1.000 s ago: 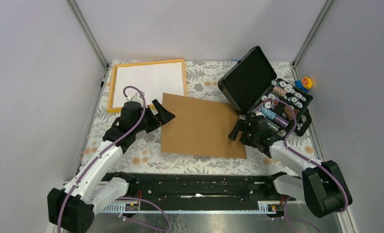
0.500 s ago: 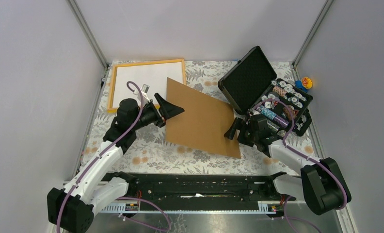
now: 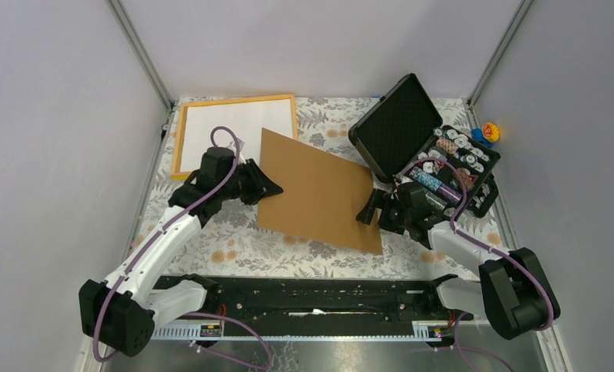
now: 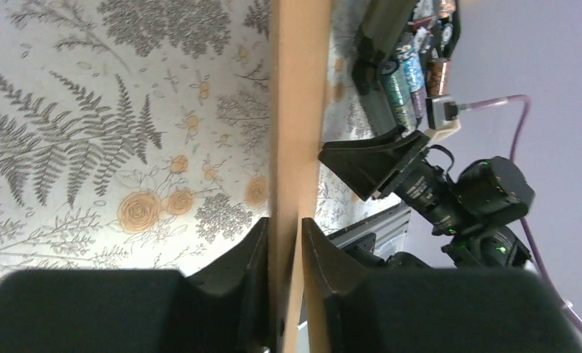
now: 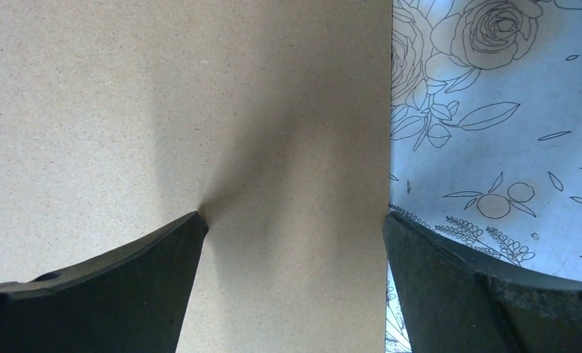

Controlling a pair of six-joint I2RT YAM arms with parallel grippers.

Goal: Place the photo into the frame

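Observation:
Next, my right gripper moves back and to the left in the top view and turns to straddle the board's near edge (image 3: 319, 240), because its fingers face flat board here.
The orange-yellow frame (image 3: 238, 99) lies flat at the back left, with a plain white face inside it. The photo shows in no view. A brown backing board (image 3: 319, 194) sits mid-table, its left edge raised. My left gripper (image 3: 267, 186) is shut on that edge; in the left wrist view both fingers (image 4: 284, 224) pinch the board (image 4: 299, 110) edge-on. My right gripper (image 3: 370, 209) is open at the board's right edge. In the right wrist view its jaws (image 5: 292, 217) stand wide over the board (image 5: 126, 110), one tip on it, the other at its edge.
An open black case (image 3: 420, 147) full of small spools and tubes stands at the back right, close behind the right gripper. A small colourful toy (image 3: 488, 132) lies beyond it. A floral cloth (image 3: 226, 248) covers the table; a black rail (image 3: 312, 294) runs along the near edge.
The left gripper's jaws have gone from open to shut on the board's left edge. The board has turned and its left side has come up off the cloth. The right gripper has barely shifted.

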